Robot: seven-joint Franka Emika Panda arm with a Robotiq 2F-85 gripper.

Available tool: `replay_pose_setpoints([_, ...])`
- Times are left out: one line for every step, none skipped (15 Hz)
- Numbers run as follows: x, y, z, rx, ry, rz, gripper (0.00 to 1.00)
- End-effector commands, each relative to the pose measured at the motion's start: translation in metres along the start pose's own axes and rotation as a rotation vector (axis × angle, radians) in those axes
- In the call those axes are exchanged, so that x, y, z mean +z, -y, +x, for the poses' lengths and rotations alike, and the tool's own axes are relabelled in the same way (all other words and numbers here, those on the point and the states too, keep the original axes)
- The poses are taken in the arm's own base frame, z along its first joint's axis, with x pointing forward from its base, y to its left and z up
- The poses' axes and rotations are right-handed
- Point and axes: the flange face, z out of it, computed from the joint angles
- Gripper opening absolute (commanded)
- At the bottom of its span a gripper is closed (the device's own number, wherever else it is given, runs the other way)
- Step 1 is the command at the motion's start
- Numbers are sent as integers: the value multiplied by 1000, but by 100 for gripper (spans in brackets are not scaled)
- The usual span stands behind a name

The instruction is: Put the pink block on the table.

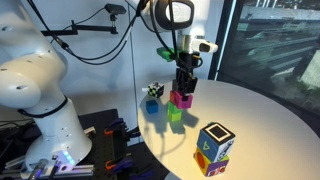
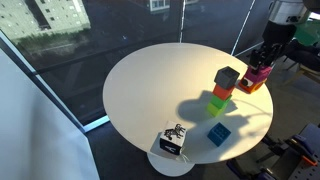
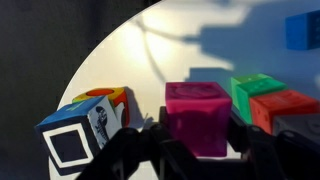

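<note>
My gripper lowers the pink block [image 1: 182, 99] next onto the clear gap of bare tabletop below, between the green block and the multicoloured cube, and releases it.
My gripper [image 3: 197, 150] is shut on the pink block [image 3: 197, 115], with one finger on each side of it. In both exterior views the gripper [image 1: 184, 88] [image 2: 262, 66] holds the pink block [image 1: 182, 99] [image 2: 258, 75] well above the white round table [image 1: 260, 120] [image 2: 140, 90]. It is right beside a stack of a green block [image 2: 218, 105], an orange-red block [image 2: 222, 91] and a grey block [image 2: 227, 76]. The green block [image 3: 255, 88] and the orange-red block [image 3: 292, 108] show to the right of the pink block in the wrist view.
A larger multicoloured patterned cube [image 1: 215, 148] [image 3: 85, 122] stands near the table edge. A black-and-white patterned cube [image 2: 174, 141] [image 1: 153, 91] and a blue block [image 2: 218, 134] [image 3: 303, 30] lie on the table. The robot base [image 1: 40, 90] stands beside the table.
</note>
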Motion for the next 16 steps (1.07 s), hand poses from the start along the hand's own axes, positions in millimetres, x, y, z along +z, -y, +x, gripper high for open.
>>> replay_pose_setpoints([18,-9,8,-37,-9,-4,30])
replay_pose_setpoints([24,-10,11,-45,-8,0,30])
replay_pose_setpoints([29,-11,13,-53,-8,3,30])
replay_pose_setpoints([34,-12,15,-62,-11,5,30])
replay_pose_setpoints([39,-14,17,-72,-13,8,30])
replay_pose_setpoints([44,-15,19,-82,-17,10,30])
replay_pose_setpoints([49,-16,21,-95,-18,14,30])
replay_pose_setpoints([54,-17,22,-106,-22,16,30])
replay_pose_setpoints([59,-18,24,-116,-24,16,30])
replay_pose_setpoints([63,-19,25,-125,-26,15,30])
replay_pose_setpoints([68,-20,26,-133,-29,16,30])
replay_pose_setpoints([73,-21,27,-138,-29,18,30])
replay_pose_setpoints([78,-22,28,-143,-27,22,30])
replay_pose_setpoints([83,-24,29,-147,-26,23,30])
replay_pose_setpoints([87,-25,29,-152,-22,26,30])
replay_pose_setpoints([92,-26,29,-153,-19,28,30])
